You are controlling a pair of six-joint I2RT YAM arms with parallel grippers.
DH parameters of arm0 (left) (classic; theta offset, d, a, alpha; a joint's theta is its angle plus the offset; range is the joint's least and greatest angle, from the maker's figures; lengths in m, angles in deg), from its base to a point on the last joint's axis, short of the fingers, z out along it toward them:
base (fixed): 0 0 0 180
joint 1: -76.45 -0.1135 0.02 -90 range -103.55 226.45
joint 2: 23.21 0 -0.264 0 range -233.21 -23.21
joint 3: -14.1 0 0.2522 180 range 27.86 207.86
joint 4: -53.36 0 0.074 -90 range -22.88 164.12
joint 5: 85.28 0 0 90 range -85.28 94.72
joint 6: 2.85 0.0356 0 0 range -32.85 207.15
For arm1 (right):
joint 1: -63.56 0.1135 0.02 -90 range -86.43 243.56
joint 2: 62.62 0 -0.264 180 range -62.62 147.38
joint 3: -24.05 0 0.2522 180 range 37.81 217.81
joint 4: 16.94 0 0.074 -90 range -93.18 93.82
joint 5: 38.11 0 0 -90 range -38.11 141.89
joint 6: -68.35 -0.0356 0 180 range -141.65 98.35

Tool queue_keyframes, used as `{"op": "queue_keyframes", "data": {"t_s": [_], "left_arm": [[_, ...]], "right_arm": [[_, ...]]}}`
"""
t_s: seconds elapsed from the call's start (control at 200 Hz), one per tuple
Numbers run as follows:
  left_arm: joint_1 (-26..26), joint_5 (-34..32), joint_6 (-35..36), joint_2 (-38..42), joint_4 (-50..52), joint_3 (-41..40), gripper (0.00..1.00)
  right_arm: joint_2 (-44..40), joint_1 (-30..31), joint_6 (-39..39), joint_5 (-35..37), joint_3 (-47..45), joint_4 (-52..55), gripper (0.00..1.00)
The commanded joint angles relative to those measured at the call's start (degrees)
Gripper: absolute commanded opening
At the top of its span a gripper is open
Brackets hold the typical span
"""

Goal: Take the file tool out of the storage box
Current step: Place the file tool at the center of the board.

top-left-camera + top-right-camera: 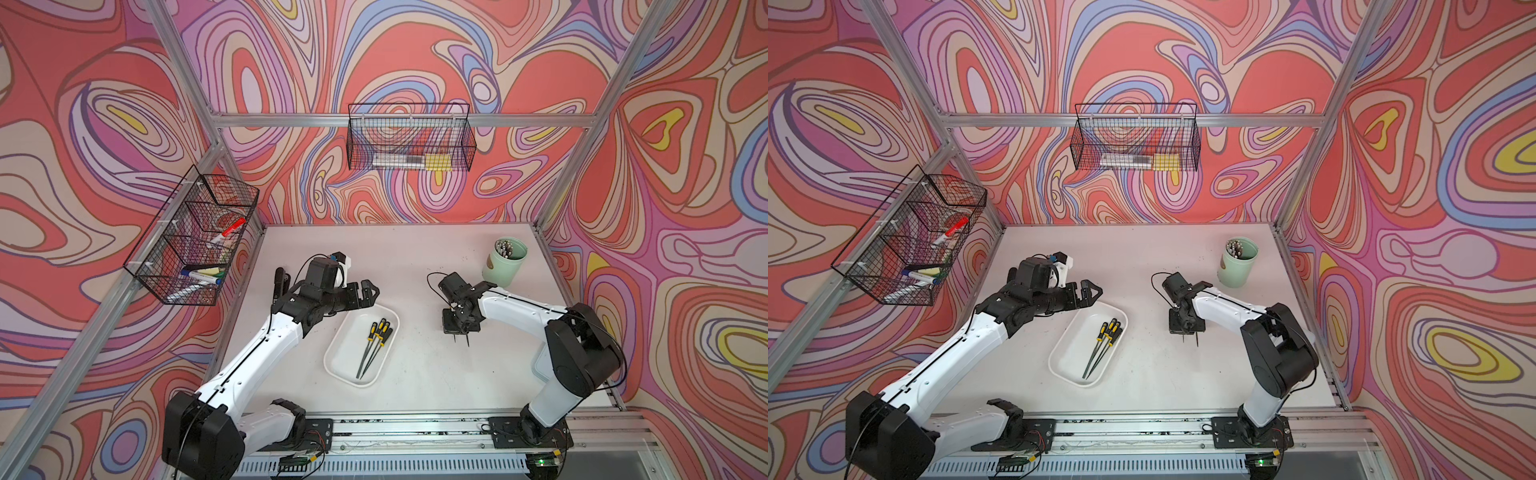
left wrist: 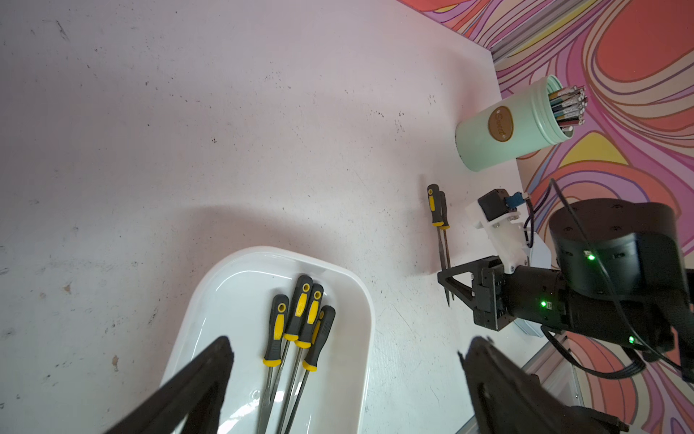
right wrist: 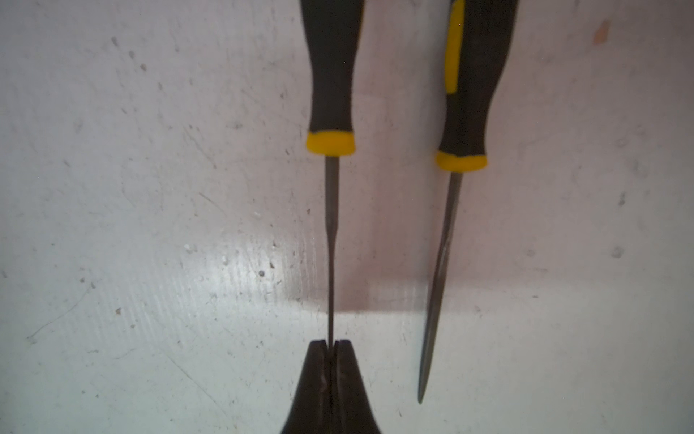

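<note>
My right gripper should next lower the file it holds onto the bare tabletop [image 1: 455, 343] [image 3: 372, 282] beside the second file, just below the gripper, and let go of its thin blade.
The white storage box [image 1: 332, 361] [image 1: 1059, 361] [image 2: 370, 327] lies mid-table with several black-and-yellow file tools [image 1: 374, 345] [image 1: 1104, 340] [image 2: 300, 323] inside. My left gripper [image 1: 370, 293] [image 1: 1090, 295] [image 2: 347, 349] hovers open over the box's far end, holding nothing. To the right of the box, my right gripper [image 1: 459, 328] [image 1: 1185, 326] [image 3: 330, 344] points down and is shut on the thin blade of one file tool [image 3: 331, 225]. That file is at or just above the table; I cannot tell which. A second file [image 3: 443, 244] lies on the table beside it.
A mint-green cup [image 1: 504, 262] [image 2: 503, 131] full of pens stands at the back right. Black wire baskets hang on the back wall [image 1: 409, 141] and the left wall [image 1: 195, 237]. Aluminium frame posts bound the table.
</note>
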Motion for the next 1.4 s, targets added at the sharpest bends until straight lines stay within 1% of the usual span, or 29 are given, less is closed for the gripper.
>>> {"op": "queue_keyframes", "data": {"t_s": [0.0,0.11,0.29,0.461,0.646,0.941,1.062,1.187,1.392], "left_arm": [[-0.1,-2.5,1.4,-0.2,0.7,-0.2,0.99],[-0.1,-3.6,1.9,-2.0,3.6,1.3,0.99],[0.6,-4.2,1.9,-4.9,4.3,1.8,0.99],[2.5,-6.8,3.0,-7.9,6.4,3.4,0.99],[4.0,-8.1,3.3,-10.2,7.4,4.5,0.99],[4.2,-8.6,3.3,-10.1,7.6,4.6,0.99],[4.3,-8.9,3.2,-10.2,7.9,4.6,0.97],[4.3,-9.3,3.0,-10.4,8.1,4.5,0.95],[5.0,-9.9,3.3,-12.7,7.9,4.5,0.92]], "right_arm": [[1.4,0.2,-0.2,0.8,-1.1,-0.7,0.00],[1.7,0.4,-0.2,0.1,-1.4,-1.1,0.00],[2.3,1.0,0.0,0.0,-1.6,-0.9,0.00],[2.5,1.3,0.1,-0.1,-2.1,-0.8,0.09],[2.7,1.4,0.2,-0.1,-2.3,-0.9,0.14],[1.9,1.4,0.8,0.8,-1.0,-0.1,0.15],[0.8,1.4,1.2,0.4,-0.1,0.3,0.15],[-0.6,1.4,1.5,1.6,1.1,1.8,0.15],[-2.8,1.4,2.2,2.2,2.2,3.4,0.15]]}}
